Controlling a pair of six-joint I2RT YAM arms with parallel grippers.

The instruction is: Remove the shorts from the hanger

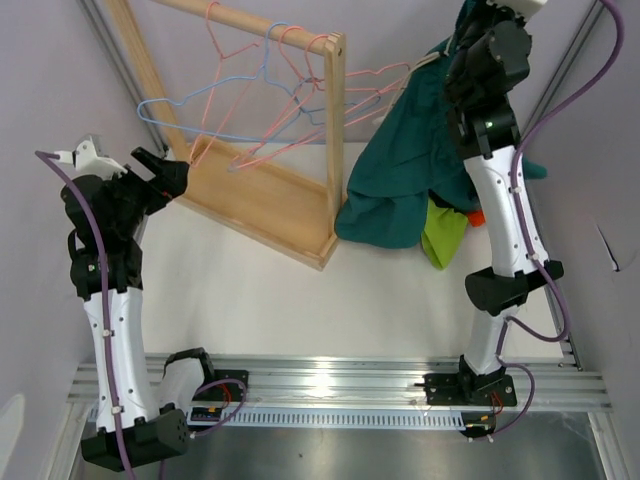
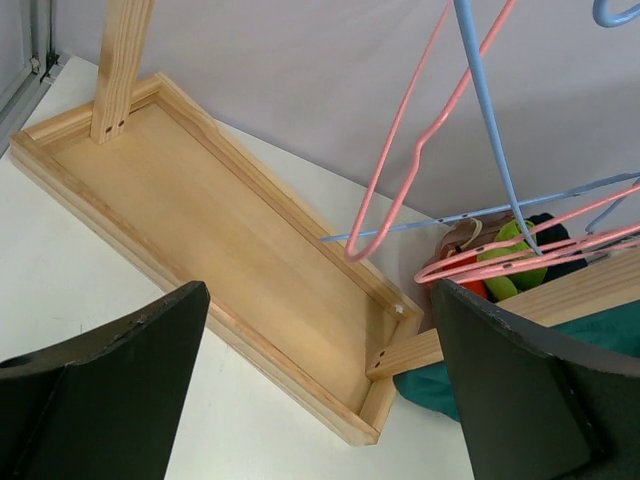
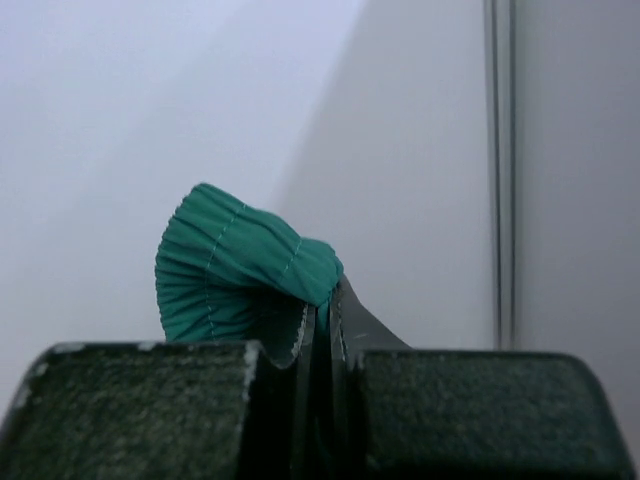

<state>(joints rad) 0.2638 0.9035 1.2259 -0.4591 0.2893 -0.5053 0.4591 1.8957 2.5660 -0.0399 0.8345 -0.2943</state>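
My right gripper brings the gathered waistband down toward the lime green shorts (image 1: 443, 236) below it next and releases it, because the wire hangers already hang bare.
My right gripper (image 3: 325, 330) is shut on the gathered waistband of the teal shorts (image 3: 235, 270) and holds them high; in the top view they hang from it (image 1: 400, 170) down to the table beside the rack. The lime green shorts (image 1: 443, 235) and a bit of the orange shorts (image 1: 476, 216) lie under them; both show in the left wrist view, lime green (image 2: 512, 262) and orange (image 2: 474, 290). The navy pair shows in the left wrist view too, just behind the lime green shorts. Pink and blue wire hangers (image 1: 270, 85) hang bare on the wooden rack. My left gripper (image 1: 165, 170) is open and empty by the rack's left end.
The wooden rack's base tray (image 1: 265, 205) lies diagonally across the table's far half, with its upright post (image 1: 334, 130) at its near right corner. Purple walls close in on both sides. The arm bases stand on the metal rail (image 1: 330, 385).
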